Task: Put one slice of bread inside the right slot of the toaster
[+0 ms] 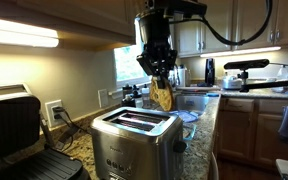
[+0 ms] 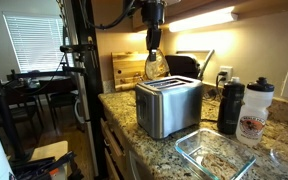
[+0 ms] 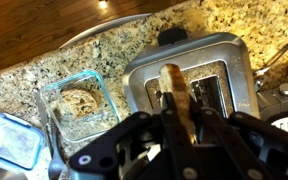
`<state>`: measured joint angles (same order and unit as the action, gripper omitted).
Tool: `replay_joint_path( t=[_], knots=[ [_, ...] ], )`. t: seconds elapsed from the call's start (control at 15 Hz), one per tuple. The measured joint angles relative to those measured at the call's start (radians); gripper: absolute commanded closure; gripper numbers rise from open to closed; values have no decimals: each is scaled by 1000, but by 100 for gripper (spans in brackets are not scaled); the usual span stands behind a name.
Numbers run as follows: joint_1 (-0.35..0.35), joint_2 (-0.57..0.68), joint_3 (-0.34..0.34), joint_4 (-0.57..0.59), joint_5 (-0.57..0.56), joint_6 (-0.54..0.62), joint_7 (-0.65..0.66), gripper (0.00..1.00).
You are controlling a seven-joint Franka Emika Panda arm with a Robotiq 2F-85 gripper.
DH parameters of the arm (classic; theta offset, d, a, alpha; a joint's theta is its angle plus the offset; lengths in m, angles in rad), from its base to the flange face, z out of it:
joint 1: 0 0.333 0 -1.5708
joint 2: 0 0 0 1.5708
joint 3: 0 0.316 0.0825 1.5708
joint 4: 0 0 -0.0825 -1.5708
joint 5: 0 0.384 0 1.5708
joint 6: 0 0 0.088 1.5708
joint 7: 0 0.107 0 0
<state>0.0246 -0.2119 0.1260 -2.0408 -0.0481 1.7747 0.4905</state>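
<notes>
The bread [image 1: 163, 96] still hangs above the toaster, so next my gripper should move toward the wall and down over the toaster's slot nearer the glass container [image 1: 144, 117] to release it.
My gripper [image 1: 162, 73] is shut on a slice of bread [image 1: 163, 96] and holds it upright just above the silver toaster [image 1: 134, 140]. In an exterior view the slice [image 2: 155, 67] hangs over the toaster [image 2: 168, 105] top. In the wrist view the bread [image 3: 174, 92] sits edge-on between my fingers [image 3: 177, 112], over the toaster's left slot. The slots look empty.
A glass container [image 3: 79, 100] with another bread slice and its blue lid [image 3: 11, 140] lie on the granite counter beside the toaster. A panini press [image 1: 19, 130] stands close by. Two bottles [image 2: 242, 105] stand on the counter.
</notes>
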Motion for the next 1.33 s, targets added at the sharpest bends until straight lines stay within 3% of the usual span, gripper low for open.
replay_joint_path(
  t=[0.73,1.33],
  knots=[
    [-3,23,-27,5,-7,22,-59,93],
    [-14,124,-68,60,-12,55,-143,93]
  ],
)
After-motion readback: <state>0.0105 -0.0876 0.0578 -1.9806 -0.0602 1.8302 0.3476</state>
